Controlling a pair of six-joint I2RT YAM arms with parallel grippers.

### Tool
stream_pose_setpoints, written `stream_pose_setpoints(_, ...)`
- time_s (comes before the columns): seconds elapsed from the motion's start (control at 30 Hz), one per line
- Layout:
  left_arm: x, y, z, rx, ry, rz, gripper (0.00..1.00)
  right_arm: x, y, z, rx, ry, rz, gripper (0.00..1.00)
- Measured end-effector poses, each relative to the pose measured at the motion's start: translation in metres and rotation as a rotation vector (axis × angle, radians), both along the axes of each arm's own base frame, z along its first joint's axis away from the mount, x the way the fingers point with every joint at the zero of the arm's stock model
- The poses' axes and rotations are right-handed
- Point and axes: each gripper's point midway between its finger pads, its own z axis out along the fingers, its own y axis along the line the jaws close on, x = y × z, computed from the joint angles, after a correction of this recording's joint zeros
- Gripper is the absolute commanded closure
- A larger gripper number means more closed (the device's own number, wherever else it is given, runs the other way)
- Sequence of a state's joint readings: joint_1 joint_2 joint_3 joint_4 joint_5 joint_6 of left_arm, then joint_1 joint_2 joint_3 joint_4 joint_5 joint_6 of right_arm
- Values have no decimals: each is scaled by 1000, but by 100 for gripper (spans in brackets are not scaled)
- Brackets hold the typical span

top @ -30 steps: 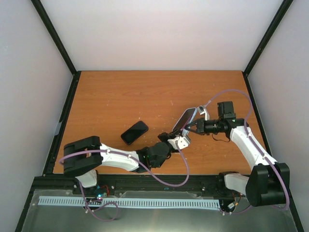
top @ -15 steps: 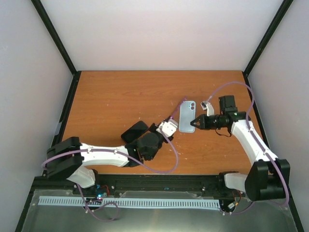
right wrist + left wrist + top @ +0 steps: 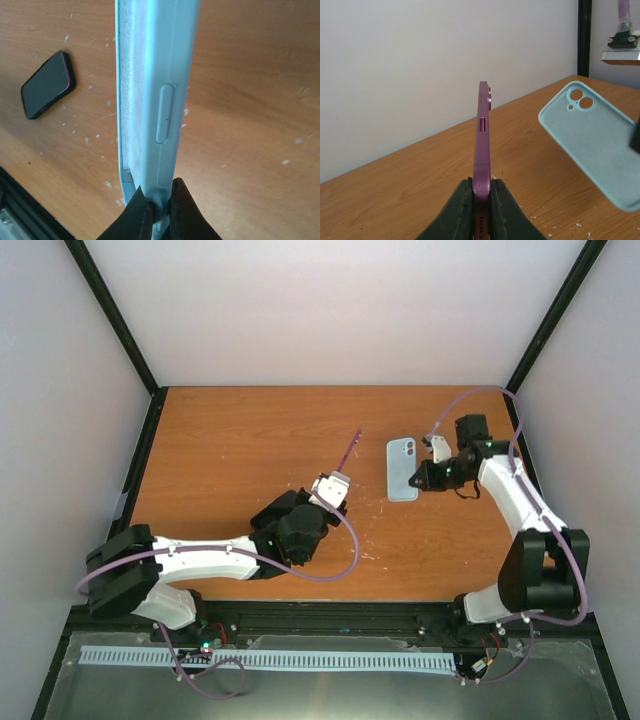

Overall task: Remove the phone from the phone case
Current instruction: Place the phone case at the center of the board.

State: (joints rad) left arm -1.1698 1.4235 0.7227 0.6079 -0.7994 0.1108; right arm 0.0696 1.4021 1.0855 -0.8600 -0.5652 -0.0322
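My right gripper carries the phone case [image 3: 401, 468] over, back and down next, to the clear wood below, to the gripper's right in the top view, and releases it.
My left gripper [image 3: 333, 483] is shut on the bottom end of a purple phone [image 3: 350, 450] and holds it edge-on above the table's middle. In the left wrist view the phone [image 3: 482, 135] stands upright between my black fingers [image 3: 460, 205], clear of the case. My right gripper [image 3: 418, 478] is shut on the edge of an empty light blue phone case [image 3: 401, 468], just right of the phone. The case shows its camera cutouts in the left wrist view [image 3: 592, 142]. In the right wrist view the case [image 3: 155, 75] is edge-on, pinched in my right gripper [image 3: 160, 202], its soft lining visible.
A second dark phone [image 3: 48, 85] lies flat, screen up, on the orange table [image 3: 230, 440]; my left arm covers it in the top view. Black frame rails run along the table's edges. Small white crumbs dot the wood near the case.
The phone and case have come apart. My left gripper drew back left with the purple phone, and my right gripper carried the empty case back and to the right.
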Motion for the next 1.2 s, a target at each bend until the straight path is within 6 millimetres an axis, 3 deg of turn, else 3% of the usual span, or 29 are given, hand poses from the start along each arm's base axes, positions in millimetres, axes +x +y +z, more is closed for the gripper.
stream_pose_setpoints(0.17, -2, 6, 2, -2, 9, 4, 100, 26, -27, 2, -14, 4, 62, 97)
stream_pose_setpoints(0.27, -3, 8, 2, -2, 14, 7, 100, 25, -46, -1, -7, 17, 87, 97)
stream_pose_setpoints(0.5, -4, 8, -7, 23, 37, 5, 100, 0, -90, -26, -113, 86, 143, 97)
stream_pose_setpoints(0.77, -6, 7, -10, 17, 46, 1, 100, -42, -140, -61, -168, 207, 101, 97)
stream_pose_setpoints(0.9, -10, 4, -11, 21, 47, -10, 100, -50, -171, -73, -148, 249, 24, 97)
stream_pose_setpoints(1.07, -12, 3, -14, 28, 49, -17, 100, -57, -195, -95, -93, 318, -29, 94)
stream_pose_setpoints(1.2, -14, 2, -15, 31, 51, -20, 100, -54, -206, -105, -80, 339, -38, 81)
